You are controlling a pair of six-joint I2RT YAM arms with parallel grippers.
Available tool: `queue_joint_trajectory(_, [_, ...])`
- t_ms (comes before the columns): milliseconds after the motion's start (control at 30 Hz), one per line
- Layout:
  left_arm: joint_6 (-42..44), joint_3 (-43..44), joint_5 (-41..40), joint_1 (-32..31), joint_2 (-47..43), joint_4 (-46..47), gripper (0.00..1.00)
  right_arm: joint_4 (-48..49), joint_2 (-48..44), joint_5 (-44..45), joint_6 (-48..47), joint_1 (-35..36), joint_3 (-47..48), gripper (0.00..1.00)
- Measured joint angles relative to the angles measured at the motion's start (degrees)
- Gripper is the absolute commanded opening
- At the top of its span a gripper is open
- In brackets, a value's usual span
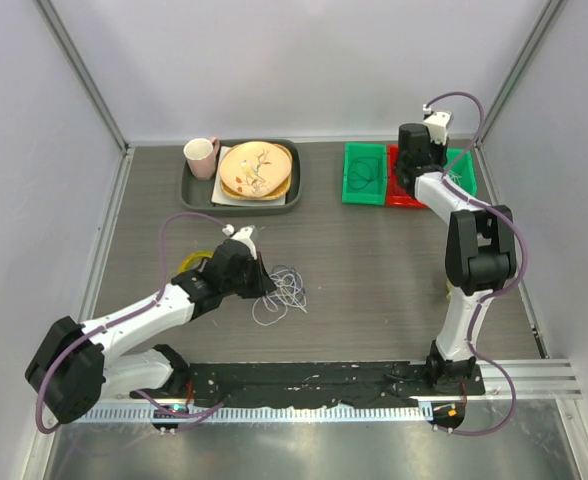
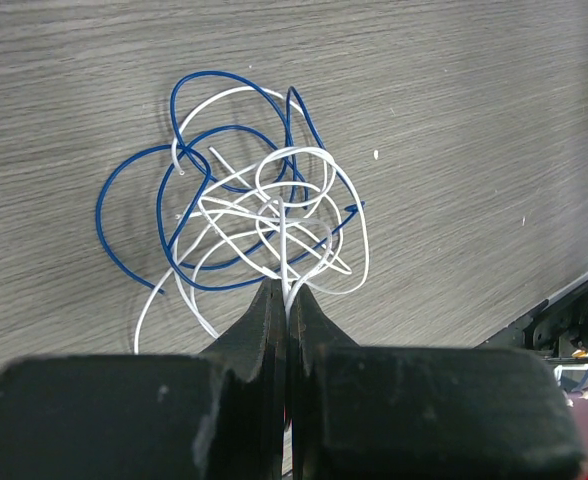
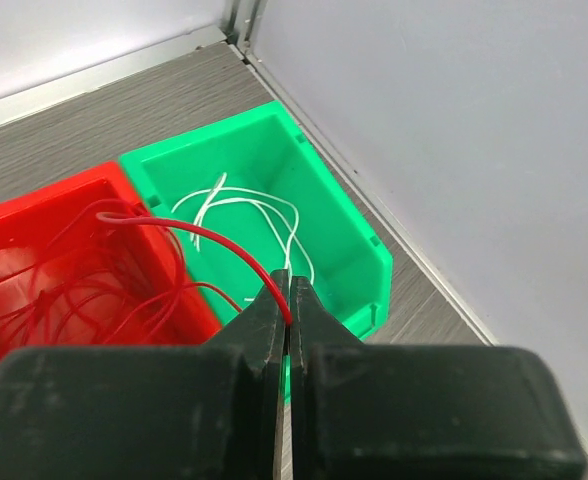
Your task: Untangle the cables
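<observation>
My right gripper shifts to the left in the top view next, over the red bin [image 1: 401, 195] [image 3: 54, 270], and releases the red cable, since other red cables lie there.
A tangle of thin white and dark blue cables [image 2: 249, 215] lies on the grey table, also seen in the top view [image 1: 282, 290]. My left gripper [image 2: 284, 290] is shut on a white cable at the tangle's near edge. My right gripper [image 3: 288, 288] is shut on a red cable [image 3: 199, 238] that arcs into the red bin [image 3: 54, 270], where several red cables lie. White cables [image 3: 249, 215] lie in the green bin [image 3: 344, 240] on the right. In the top view the right gripper [image 1: 411, 165] hangs over the bins.
A second green bin [image 1: 364, 173] stands left of the red one [image 1: 402, 182]. A dark tray [image 1: 196, 193] at the back left holds a pink mug [image 1: 202, 157] and plates [image 1: 256, 170]. A yellow wire ring [image 1: 190, 262] lies by the left arm. Walls enclose the table.
</observation>
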Motion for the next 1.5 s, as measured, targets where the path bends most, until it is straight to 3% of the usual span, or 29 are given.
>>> queue_joint_trajectory(200, [-0.02,0.0,-0.48,0.0,-0.02,-0.2,0.0,-0.24,0.0,-2.4,0.85,-1.22,0.0,0.01])
queue_joint_trajectory(500, [-0.26,0.0,-0.74,0.0,0.02,-0.2,0.0,-2.56,0.17,-14.16,5.11,-1.09,0.83,0.01])
queue_joint_trajectory(967, [-1.25,-0.02,-2.84,0.0,-2.86,-0.92,0.0,-15.21,10.12,-21.51,9.94,-1.03,13.6,0.02])
queue_joint_trajectory(1000, [-1.27,-0.04,-3.06,0.0,-3.17,-1.07,0.0,-16.02,10.12,-21.86,10.1,-1.03,13.6,0.05])
queue_joint_trajectory(1067, [-1.29,-0.04,-3.48,0.0,-3.56,-1.49,0.0,-16.74,10.12,-22.4,10.29,-1.03,13.62,0.21])
queue_joint_trajectory(1300, [-1.44,-0.04,-4.52,0.0,-5.11,-2.91,0.0,-17.84,10.1,-23.12,10.23,-1.03,13.88,0.47])
queue_joint_trajectory(1433, [-1.62,-0.07,-4.85,0.0,-5.9,-3.45,0.0,-17.99,9.55,-23.21,9.94,-1.05,13.64,0.52])
queue_joint_trajectory(1500, [-1.73,-0.07,-4.98,0.0,-6.12,-3.54,0.0,-17.97,8.2,-23.43,9.79,-1.03,12.59,0.62])
